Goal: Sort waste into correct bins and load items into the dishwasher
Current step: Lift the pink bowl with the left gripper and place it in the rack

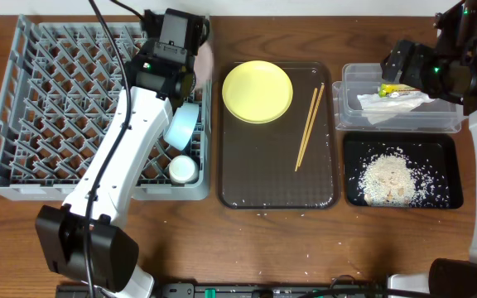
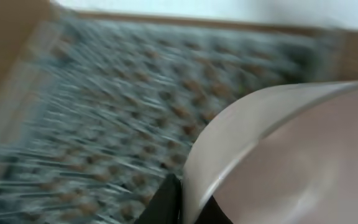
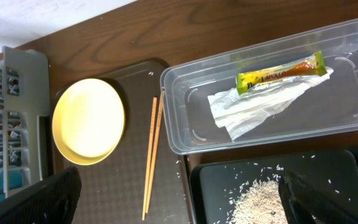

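Next, my left gripper turns around, lowers and releases the pink bowl on the rack's wires just beyond the light blue bowl in the nearer spot.
My left gripper is shut on the rim of a pink bowl and holds it over the far right corner of the grey dish rack. The left wrist view is blurred; it shows the bowl pinched in the jaws above the rack. A light blue bowl and a small white cup stand in the rack. The yellow plate and chopsticks lie on the brown tray. My right gripper is open and empty above the clear tub.
The clear tub holds the green-yellow wrapper and white napkin. The black tray in front of it holds a pile of rice. The brown serving tray lies between rack and bins, with stray grains.
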Controlling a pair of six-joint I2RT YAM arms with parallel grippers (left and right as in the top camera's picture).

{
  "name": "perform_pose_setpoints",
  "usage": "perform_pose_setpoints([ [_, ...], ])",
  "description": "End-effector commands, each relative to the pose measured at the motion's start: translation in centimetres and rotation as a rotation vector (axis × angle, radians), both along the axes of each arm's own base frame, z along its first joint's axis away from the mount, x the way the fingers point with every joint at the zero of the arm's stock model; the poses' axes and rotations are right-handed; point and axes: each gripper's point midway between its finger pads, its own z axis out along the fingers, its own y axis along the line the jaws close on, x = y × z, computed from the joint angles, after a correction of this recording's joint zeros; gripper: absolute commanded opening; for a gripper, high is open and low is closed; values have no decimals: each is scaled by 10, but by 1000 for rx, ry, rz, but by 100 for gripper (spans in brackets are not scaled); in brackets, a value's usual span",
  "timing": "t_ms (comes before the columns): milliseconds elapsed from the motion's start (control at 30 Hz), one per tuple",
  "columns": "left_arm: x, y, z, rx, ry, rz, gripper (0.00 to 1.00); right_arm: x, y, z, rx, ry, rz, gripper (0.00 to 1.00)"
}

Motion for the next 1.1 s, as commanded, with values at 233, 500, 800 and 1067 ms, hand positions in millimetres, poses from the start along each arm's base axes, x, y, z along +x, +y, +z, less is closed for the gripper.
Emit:
perform_pose_setpoints([
  [233, 10, 60, 42, 528, -93, 305, 8, 1, -3, 3, 1, -8, -16, 99],
  [500, 29, 62, 8, 677, -94, 423, 7, 1, -3, 3, 1, -8, -16, 99],
  [800, 43, 47, -36, 717, -31, 372, 7, 1, -3, 3, 1, -8, -16, 99],
  [1067, 40, 23, -44, 736, -14, 308, 8, 1, -3, 3, 1, -8, -16, 99],
])
